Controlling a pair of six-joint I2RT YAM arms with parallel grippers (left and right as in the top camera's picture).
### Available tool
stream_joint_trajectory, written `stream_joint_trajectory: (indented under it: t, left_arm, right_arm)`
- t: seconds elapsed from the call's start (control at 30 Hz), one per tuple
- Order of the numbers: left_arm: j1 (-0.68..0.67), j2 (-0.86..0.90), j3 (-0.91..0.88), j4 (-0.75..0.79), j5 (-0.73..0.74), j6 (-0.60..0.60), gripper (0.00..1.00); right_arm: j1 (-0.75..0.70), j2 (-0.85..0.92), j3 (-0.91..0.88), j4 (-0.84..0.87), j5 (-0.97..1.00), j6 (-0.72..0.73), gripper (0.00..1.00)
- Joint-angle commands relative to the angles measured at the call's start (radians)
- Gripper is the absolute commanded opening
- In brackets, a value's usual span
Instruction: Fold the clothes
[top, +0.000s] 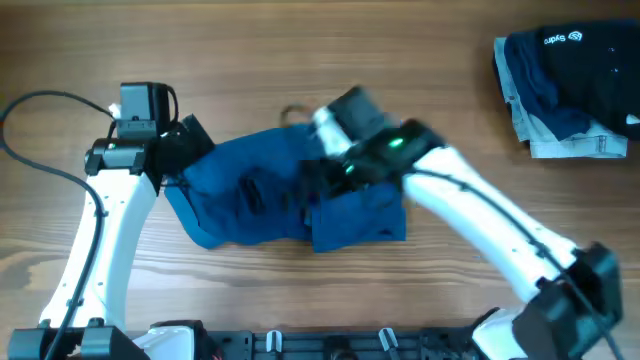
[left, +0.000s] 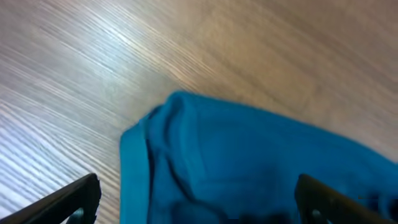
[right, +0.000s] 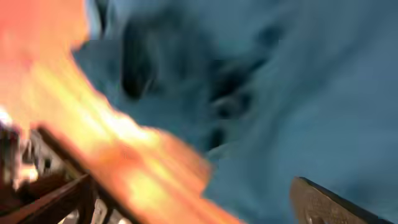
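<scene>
The garment's end edge (top: 178, 200) (left: 135, 193) opposite the flap is lower and further back than my left gripper, so my left gripper will next move its wide-open fingers back and down around the cloth.
The mid-blue garment (top: 225, 215) lies crumpled in the middle of the wooden table, with a folded flap at its right end (top: 360, 220). My left gripper (top: 185, 165) is at the garment's left edge; in the left wrist view its fingers (left: 196, 190) are wide open, with the blue cloth (left: 249, 155) beneath and between them. My right gripper (top: 315, 180) is over the garment's middle. The right wrist view is blurred by motion, but its fingers (right: 189, 186) stand apart over the blue cloth (right: 298, 93), holding nothing.
A dark navy garment with a white logo (top: 575, 60) lies on a pale denim piece (top: 570, 145) at the back right corner. A black cable (top: 40, 150) loops left of the left arm. The arm bases stand along the front edge (top: 300, 345).
</scene>
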Motion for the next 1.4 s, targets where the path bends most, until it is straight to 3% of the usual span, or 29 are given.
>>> stream_joint_trajectory:
  t: [0.0,0.13,0.33,0.43,0.5,0.63,0.77,0.83,0.93,1.03,1.07,1.17,1.2,1.37]
  left_arm:
    - [0.006,0.042,0.013,-0.062,0.12,0.015,1.0]
    - [0.028,0.142,0.011,-0.165,0.124,0.016,1.0]
    - [0.085,0.211,0.01,-0.166,0.132,0.077,1.0]
    - [0.154,0.265,-0.034,-0.035,0.119,0.19,1.0]
    - [0.186,0.312,-0.048,0.035,0.124,0.199,1.0]
    - [0.193,0.354,-0.048,0.077,0.159,0.214,0.94]
    - [0.193,0.356,-0.054,0.123,0.247,0.335,0.92]
    - [0.193,0.356,-0.068,0.122,0.27,0.364,0.83]
    - [0.193,0.356,-0.131,0.124,0.318,0.412,0.77]
    - [0.193,0.356,-0.224,0.162,0.319,0.412,0.62]
    - [0.193,0.356,-0.228,0.165,0.322,0.412,0.54]
    - [0.193,0.353,-0.222,0.206,0.37,0.404,0.09]
    - [0.193,0.352,-0.208,0.208,0.391,0.404,0.04]
    - [0.193,0.269,-0.119,0.118,0.427,0.404,0.04]
  right_arm:
    - [-0.137,-0.008,0.011,-0.016,0.065,-0.072,1.0]
    - [-0.234,-0.008,0.011,-0.017,0.061,-0.151,1.0]
    - [-0.256,-0.008,0.009,-0.014,0.061,-0.203,1.0]
    - [-0.256,-0.008,0.008,-0.004,0.062,-0.203,1.0]
    - [-0.256,-0.008,0.008,-0.003,0.073,-0.202,1.0]
    - [-0.256,-0.008,0.008,-0.006,0.076,-0.199,1.0]
    - [-0.256,-0.008,0.008,-0.006,0.076,-0.198,0.99]
    - [-0.256,-0.008,0.008,-0.006,0.076,-0.191,1.0]
    - [-0.256,-0.008,0.008,-0.006,0.076,-0.174,0.99]
    - [-0.256,-0.008,0.008,-0.006,0.076,-0.174,1.0]
    - [-0.256,-0.008,0.008,-0.006,0.076,-0.174,1.0]
    - [-0.256,-0.008,0.008,-0.007,0.068,-0.173,1.0]
    - [-0.256,-0.008,0.008,-0.006,0.068,-0.173,1.0]
    - [-0.256,-0.008,0.008,-0.008,0.068,-0.173,1.0]
